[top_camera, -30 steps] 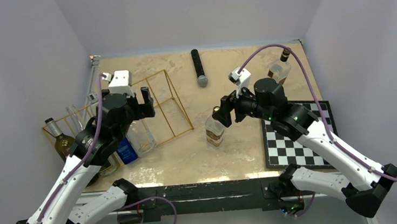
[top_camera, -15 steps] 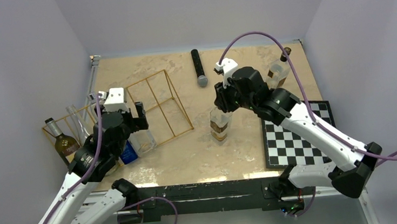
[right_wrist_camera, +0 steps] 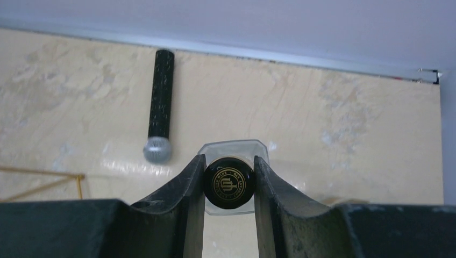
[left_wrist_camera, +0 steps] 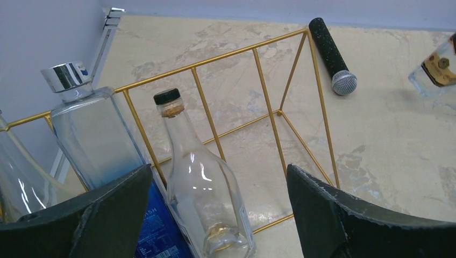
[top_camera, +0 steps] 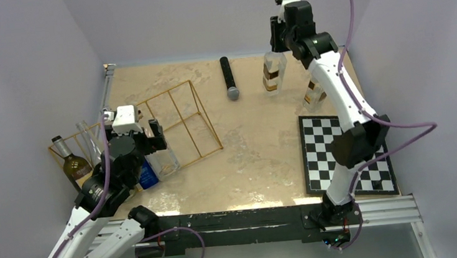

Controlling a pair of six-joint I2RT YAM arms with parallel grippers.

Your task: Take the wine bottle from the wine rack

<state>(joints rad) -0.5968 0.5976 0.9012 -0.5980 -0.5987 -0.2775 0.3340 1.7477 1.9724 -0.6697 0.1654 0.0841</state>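
Next I need to bring my left gripper outward and down onto the black stopper of the clear bottle, since it sits below and outward of the spread fingers.
The gold wire wine rack (top_camera: 182, 117) lies at the left of the table. At its left end leans a dark wine bottle (top_camera: 70, 164). My left gripper (top_camera: 152, 139) hangs open over the rack's near side. In the left wrist view a clear empty bottle (left_wrist_camera: 200, 185) with a black stopper lies between the spread fingers (left_wrist_camera: 102, 215), untouched. My right gripper (top_camera: 277, 45) is raised high at the back, shut on the black cap (right_wrist_camera: 228, 183) of a square bottle (top_camera: 273, 72) with a brown and gold label; this bottle hangs above the far table.
A blue-labelled flask (left_wrist_camera: 88, 134) with a silver cap leans in the rack (left_wrist_camera: 269, 113) beside the clear bottle. A black microphone (top_camera: 229, 78) lies at the back centre. Another clear bottle (top_camera: 313, 93) stands back right. A chessboard (top_camera: 347, 153) covers the right front.
The right gripper closed on the square bottle's cap at the table's middle, then lifted it and swung it up to the back. The left arm drew back slightly toward the near edge.
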